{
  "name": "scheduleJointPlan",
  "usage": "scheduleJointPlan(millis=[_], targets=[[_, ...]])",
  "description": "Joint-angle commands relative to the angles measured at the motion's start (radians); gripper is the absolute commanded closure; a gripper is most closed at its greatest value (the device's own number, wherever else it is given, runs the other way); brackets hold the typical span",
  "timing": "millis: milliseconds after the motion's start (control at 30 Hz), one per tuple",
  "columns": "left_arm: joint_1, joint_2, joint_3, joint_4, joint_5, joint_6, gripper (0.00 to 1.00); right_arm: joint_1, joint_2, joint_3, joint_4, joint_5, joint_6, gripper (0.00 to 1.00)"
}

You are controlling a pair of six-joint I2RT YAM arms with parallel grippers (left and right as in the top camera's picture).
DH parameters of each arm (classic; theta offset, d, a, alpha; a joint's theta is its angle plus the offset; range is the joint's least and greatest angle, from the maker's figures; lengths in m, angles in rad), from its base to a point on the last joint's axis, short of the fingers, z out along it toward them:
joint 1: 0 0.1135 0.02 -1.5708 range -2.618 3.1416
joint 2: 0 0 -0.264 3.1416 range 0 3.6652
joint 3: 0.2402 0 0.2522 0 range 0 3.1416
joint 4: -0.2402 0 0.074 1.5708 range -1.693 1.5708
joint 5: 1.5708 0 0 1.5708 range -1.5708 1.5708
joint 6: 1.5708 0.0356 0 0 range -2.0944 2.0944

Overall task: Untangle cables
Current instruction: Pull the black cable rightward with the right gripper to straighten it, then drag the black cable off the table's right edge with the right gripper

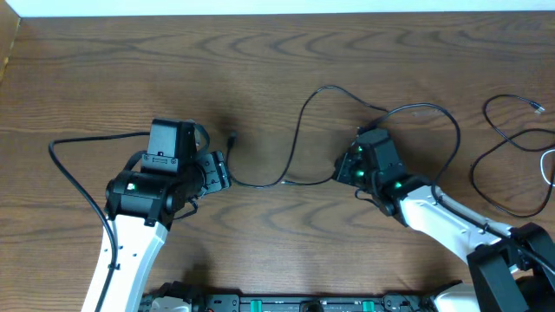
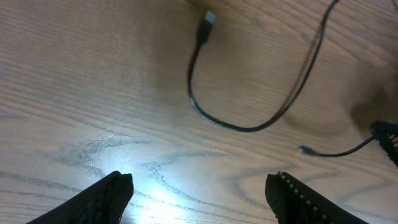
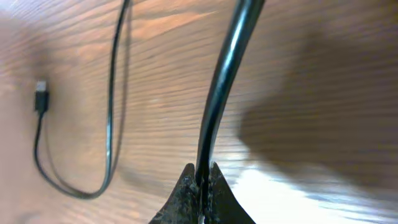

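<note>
Another looped cable lies to the right of my right gripper in the overhead view, and I will next lift the held one, carry it far over to that side (image 1: 534, 107) and let it go there.
A thin black cable (image 1: 299, 130) lies in the middle of the table. Its plug (image 1: 232, 136) rests just right of my left gripper (image 1: 218, 169), which is open and empty. In the left wrist view the fingers (image 2: 199, 193) straddle bare wood, with the cable's curve (image 2: 249, 127) and plug (image 2: 208, 22) ahead of them. My right gripper (image 1: 351, 165) is shut on a black cable (image 3: 224, 74) that runs up from its jaws (image 3: 202, 177). The plug (image 3: 41, 99) also shows at the left of the right wrist view. A loose cable end (image 2: 303, 149) lies beside the right gripper.
Another black cable (image 1: 503, 160) with a small plug (image 1: 538, 107) loops at the far right, beside a white/grey cable (image 1: 548, 165) at the edge. A thicker arm cable (image 1: 74, 173) trails left of the left arm. A black loop (image 1: 451, 130) arcs behind the right arm.
</note>
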Motion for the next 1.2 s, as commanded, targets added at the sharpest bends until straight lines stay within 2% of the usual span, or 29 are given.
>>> scheduleJointPlan(millis=[0, 133, 200, 367, 467, 533, 667, 767, 833, 900, 1000, 1133, 1167], targets=[[0.004, -0.001, 0.016, 0.000, 0.006, 0.013, 0.26, 0.035, 0.004, -0.003, 0.013, 0.020, -0.045, 0.99], [0.004, -0.001, 0.016, -0.005, 0.006, 0.013, 0.26, 0.022, 0.003, 0.006, 0.020, 0.172, -0.050, 0.99], [0.004, -0.001, 0.016, -0.009, 0.006, 0.014, 0.26, -0.024, -0.004, 0.043, 0.018, 0.246, -0.110, 0.99], [0.004, -0.001, 0.016, -0.014, 0.006, 0.025, 0.26, -0.195, -0.052, 0.246, -0.092, 0.259, -0.207, 0.99], [0.004, -0.001, 0.016, -0.016, 0.006, 0.025, 0.26, -0.342, -0.066, 0.446, -0.235, 0.259, -0.228, 0.99], [0.004, -0.001, 0.016, -0.019, 0.006, 0.024, 0.26, -0.492, -0.064, 0.624, -0.362, 0.259, -0.234, 0.99], [0.004, -0.001, 0.016, -0.019, 0.006, 0.024, 0.26, -0.740, -0.064, 0.834, -0.491, 0.257, -0.235, 0.99], [0.004, -0.001, 0.016, -0.019, 0.006, 0.025, 0.26, -0.917, -0.064, 0.942, -0.552, 0.208, -0.235, 0.99], [0.004, -0.001, 0.016, -0.019, 0.006, 0.025, 0.26, -1.072, -0.064, 0.991, -0.586, 0.101, -0.235, 0.99], [0.004, -0.001, 0.016, -0.019, 0.006, 0.025, 0.26, -1.143, -0.061, 0.990, -0.608, 0.078, -0.231, 0.99], [0.004, -0.001, 0.016, -0.019, 0.006, 0.025, 0.26, -1.187, -0.034, 0.989, -0.639, 0.078, -0.228, 0.99], [0.004, -0.001, 0.016, -0.019, 0.006, 0.032, 0.26, -1.175, 0.026, 0.989, -0.691, 0.070, -0.185, 0.99], [0.004, -0.001, 0.016, -0.019, 0.006, 0.032, 0.25, -1.167, 0.041, 0.989, -0.702, 0.065, -0.187, 0.93]])
